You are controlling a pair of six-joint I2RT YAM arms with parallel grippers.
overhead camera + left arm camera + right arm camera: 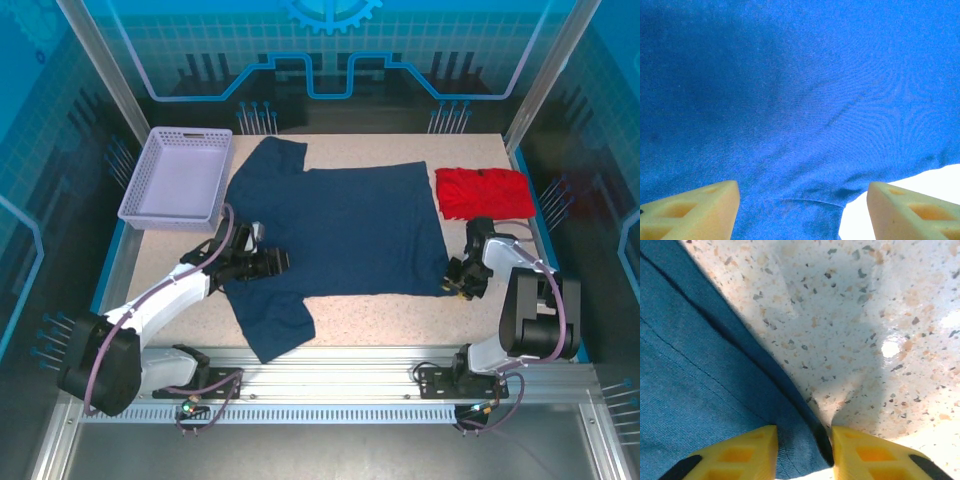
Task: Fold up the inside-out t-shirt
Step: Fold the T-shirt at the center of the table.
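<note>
My left gripper should next move back toward the metal bar and down onto the lower sleeve's tip (264, 354), as that sleeve still sticks out from the shirt's body.
The inside-out t-shirt (350, 225) lies spread flat across the middle of the table, dark navy, with its collar to the left and its hem to the right. My left gripper (281, 263) hovers open over the shirt near the lower sleeve. In the left wrist view the blue cloth (790, 100) lies below its wide-apart fingers (802, 212), and a seam runs between them. My right gripper (458, 281) is at the shirt's near right hem corner. In the right wrist view its jaws (805, 452) stand narrowly open, with the hem edge (700, 390) lying between the two yellow fingers.
A bright red folded garment (483, 192) lies at the back right, just beyond the right arm. A lavender plastic basket (135, 190) stands at the back left. Bare speckled tabletop (400, 320) runs along the front, ahead of the metal rail.
</note>
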